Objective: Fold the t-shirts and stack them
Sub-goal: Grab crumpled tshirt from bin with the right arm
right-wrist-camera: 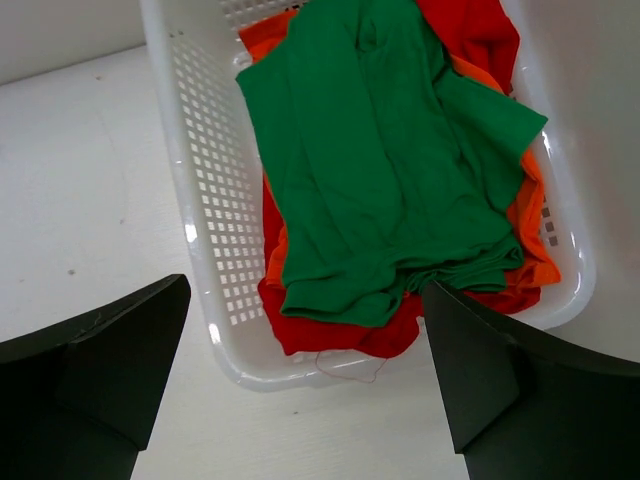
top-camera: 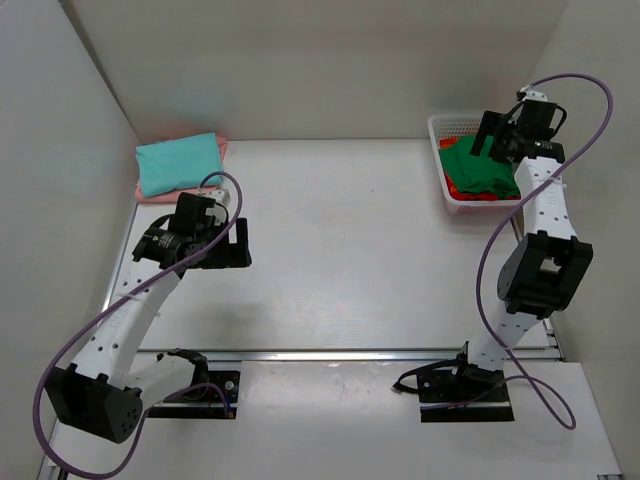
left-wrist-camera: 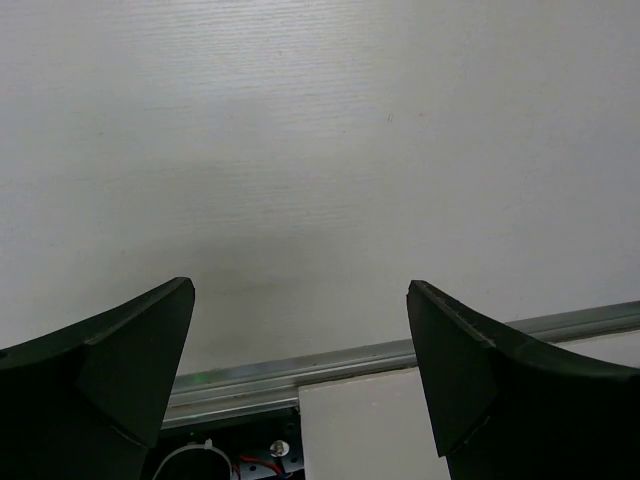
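My open right gripper moves down into the white basket [top-camera: 441, 130] onto the middle of the dark green t-shirt [top-camera: 480, 170] next. That shirt lies uppermost on the orange-red t-shirts.
A folded teal t-shirt [top-camera: 178, 163] lies on a folded pale pink t-shirt [top-camera: 152, 193] at the table's far left. A dark green t-shirt [top-camera: 480, 170] lies crumpled on orange-red t-shirts [top-camera: 470, 193] in the white basket [top-camera: 441, 130] at the far right; it also shows in the right wrist view [right-wrist-camera: 385, 150], on the orange-red cloth [right-wrist-camera: 330, 330]. My right gripper [top-camera: 492, 135] is open and empty above the basket, also in its own view [right-wrist-camera: 305, 300]. My left gripper [top-camera: 238, 243] is open and empty over bare table, also in its own view [left-wrist-camera: 300, 300].
The white lattice basket [right-wrist-camera: 205, 200] stands at the table's far right corner. White walls close in the table at the left, back and right. A metal rail [left-wrist-camera: 330, 365] runs along the table's near edge, with the arm bases below it.
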Robot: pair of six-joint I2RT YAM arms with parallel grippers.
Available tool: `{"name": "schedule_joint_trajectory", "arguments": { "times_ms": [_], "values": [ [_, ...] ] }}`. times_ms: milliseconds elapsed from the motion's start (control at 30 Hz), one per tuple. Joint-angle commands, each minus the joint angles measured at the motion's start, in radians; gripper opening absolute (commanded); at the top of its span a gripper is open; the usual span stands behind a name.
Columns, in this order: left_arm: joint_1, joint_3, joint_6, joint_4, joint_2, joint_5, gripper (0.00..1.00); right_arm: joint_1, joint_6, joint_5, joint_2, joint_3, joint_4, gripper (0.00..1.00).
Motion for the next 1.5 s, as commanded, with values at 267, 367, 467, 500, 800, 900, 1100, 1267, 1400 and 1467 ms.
{"name": "schedule_joint_trajectory", "arguments": {
  "times_ms": [267, 367, 467, 500, 800, 900, 1100, 1267, 1400, 1467],
  "values": [
    [0.058, -0.167, -0.086, 0.256, -0.133, 0.132, 0.99, -0.052, -0.054, 0.006, 0.336, 0.258, 0.023, 0.9],
    [0.086, -0.269, -0.103, 0.378, -0.273, 0.108, 0.99, -0.055, -0.048, 0.005, 0.466, 0.378, -0.005, 0.85],
    [0.146, -0.306, -0.116, 0.429, -0.341, 0.155, 0.99, -0.05, -0.039, 0.002, 0.581, 0.498, -0.048, 0.81],
    [0.146, -0.304, -0.119, 0.413, -0.326, 0.161, 0.98, -0.047, -0.034, 0.0, 0.603, 0.529, -0.061, 0.8],
    [0.115, -0.277, -0.093, 0.409, -0.162, 0.155, 0.99, -0.029, -0.037, -0.02, 0.692, 0.565, -0.074, 0.02],
    [0.127, -0.243, -0.031, 0.398, -0.091, 0.219, 0.75, -0.032, -0.032, -0.006, 0.67, 0.597, -0.057, 0.0],
    [0.138, -0.163, -0.03, 0.409, -0.009, 0.232, 0.0, -0.032, 0.0, -0.024, 0.545, 0.698, 0.007, 0.0],
    [0.15, -0.165, -0.074, 0.459, -0.032, 0.295, 0.32, -0.01, 0.078, -0.18, 0.381, 0.713, 0.067, 0.0],
    [0.117, -0.188, -0.077, 0.481, -0.065, 0.315, 0.49, 0.033, 0.158, -0.299, 0.217, 0.692, 0.131, 0.0],
    [0.109, -0.201, -0.096, 0.49, -0.089, 0.319, 0.44, 0.062, 0.184, -0.334, 0.148, 0.675, 0.153, 0.0]
  ]
}}
